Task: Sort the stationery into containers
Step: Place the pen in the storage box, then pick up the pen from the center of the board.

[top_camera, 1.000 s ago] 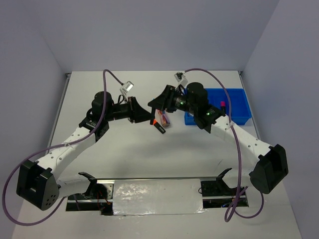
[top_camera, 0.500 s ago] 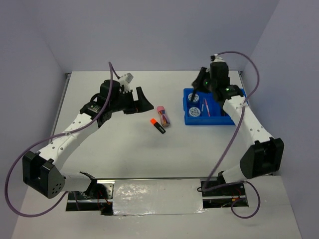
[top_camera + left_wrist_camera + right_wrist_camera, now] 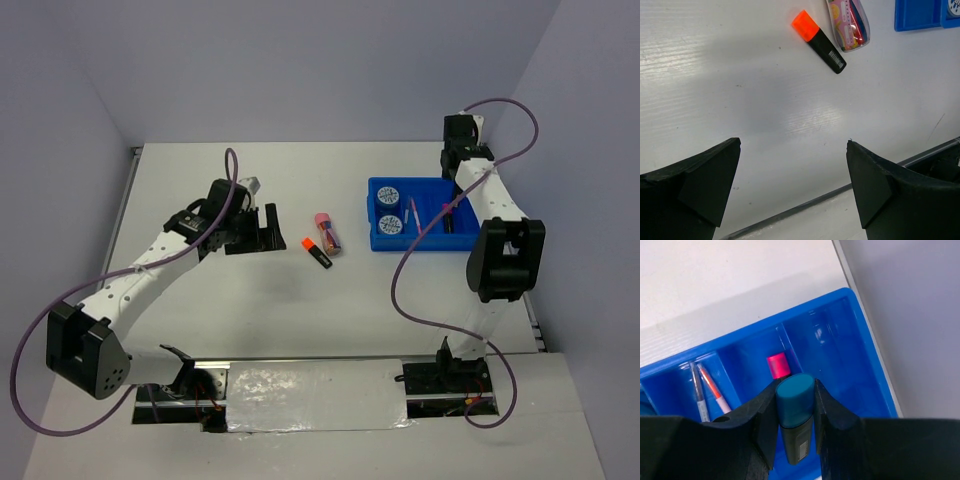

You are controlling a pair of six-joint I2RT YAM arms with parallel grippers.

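The orange-capped highlighter's black body (image 3: 320,257) (image 3: 827,51) lies slanted to my fingers, so I should lower my left gripper toward the right in the top view and turn the gripper above that body.
My right gripper (image 3: 795,400) is shut on a black highlighter with a blue cap (image 3: 796,402), held above the far right end of the blue tray (image 3: 840,305). In the compartment just under it lies a pink-capped highlighter (image 3: 778,365), and two thin pens (image 3: 715,390) lie one compartment over. From above, the tray (image 3: 478,240) holds two tape rolls (image 3: 389,196) at its left end, and the right gripper (image 3: 455,160) hangs over its back edge. An orange-capped highlighter (image 3: 318,252) and a pink-capped tube (image 3: 327,232) lie on the table. The left gripper (image 3: 262,228) is open and empty, to their left.
In the left wrist view the orange-capped highlighter (image 3: 819,41) and the tube (image 3: 849,22) lie ahead of the open fingers, with a corner of the tray (image 3: 917,15) beyond. The right wall stands close to the right of the tray. A metal strip (image 3: 310,380) runs along the table's near edge.
The right arm swung from the table's middle to over the tray's far right end, carrying the blue-capped highlighter. The left gripper opened wide and drew back to the left.
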